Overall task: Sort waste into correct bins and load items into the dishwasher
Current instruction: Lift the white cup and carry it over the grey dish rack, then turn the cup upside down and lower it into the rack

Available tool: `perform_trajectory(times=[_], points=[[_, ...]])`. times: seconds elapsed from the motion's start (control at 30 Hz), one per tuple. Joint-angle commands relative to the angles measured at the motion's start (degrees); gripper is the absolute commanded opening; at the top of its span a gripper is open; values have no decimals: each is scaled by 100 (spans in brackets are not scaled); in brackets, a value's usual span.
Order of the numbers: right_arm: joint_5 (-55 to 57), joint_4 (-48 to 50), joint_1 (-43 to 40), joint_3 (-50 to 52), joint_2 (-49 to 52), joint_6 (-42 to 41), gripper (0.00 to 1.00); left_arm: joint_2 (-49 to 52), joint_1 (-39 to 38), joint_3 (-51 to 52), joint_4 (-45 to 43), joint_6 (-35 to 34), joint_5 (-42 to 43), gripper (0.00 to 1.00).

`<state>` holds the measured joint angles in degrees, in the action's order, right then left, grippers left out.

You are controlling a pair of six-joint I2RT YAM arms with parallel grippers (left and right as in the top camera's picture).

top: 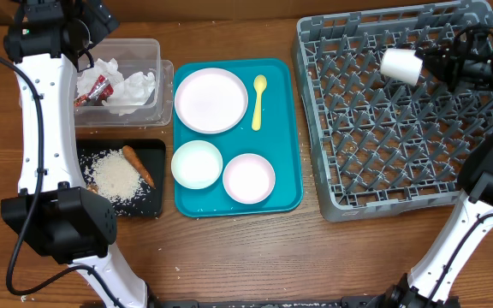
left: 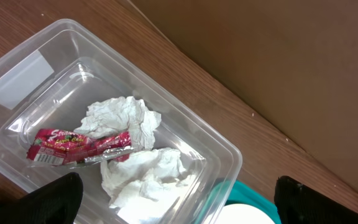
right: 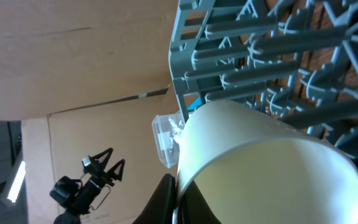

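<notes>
My right gripper shifts toward the right in the overhead view next, lowers the white cup [top: 400, 65] onto the rack's empty wires and releases it, since it still hangs above them.
My right gripper [right: 178, 202] is shut on the rim of the small white cup [top: 400, 65], which hangs tilted over the back of the grey dishwasher rack [top: 400, 145]. My left gripper [left: 176, 208] stands open above the clear tub [top: 157, 81], with nothing between its fingers. In the tub lie crumpled napkins [left: 126, 121] and the red-and-white wrapper [left: 73, 146]. The black tray [top: 154, 205] holds rice [top: 114, 177] and a carrot stick [top: 138, 165]. The plate [top: 210, 100], yellow spoon [top: 258, 101] and two bowls [top: 197, 163] [top: 248, 178] rest on the teal tray [top: 291, 128].
The teal tray lies between the two bins on the left and the rack on the right. Brown cardboard walls [left: 278, 56] stand close behind the table. Both arm bases sit at the front corners of the wooden table [top: 255, 257].
</notes>
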<state>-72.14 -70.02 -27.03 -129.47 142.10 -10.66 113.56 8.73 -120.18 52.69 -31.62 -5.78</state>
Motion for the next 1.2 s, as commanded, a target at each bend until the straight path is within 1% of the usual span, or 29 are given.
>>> perform_trajectory(times=[0.0,0.17,0.43,0.67,0.9,1.03,1.17], points=[[-122,-22,-103,76,13,-7,4,-105,-13,-68,-7,-76,7,100],[-42,-144,-234,74,13,-4,4,-105,-13,-68,-7,-76,7,100],[717,-372,-442,74,11,-2,4,-105,-13,-68,-7,-76,4,100],[817,-385,-570,72,-2,15,5,-105,-13,-68,-7,-76,7,100],[-675,-306,-494,74,0,234,5,-105,-13,-68,-7,-76,7,100],[-758,-142,-286,74,0,234,5,-105,-13,-68,-7,-76,7,100],[-442,-22,-81,79,0,208,5,-105,-13,-68,-7,-76,7,100]])
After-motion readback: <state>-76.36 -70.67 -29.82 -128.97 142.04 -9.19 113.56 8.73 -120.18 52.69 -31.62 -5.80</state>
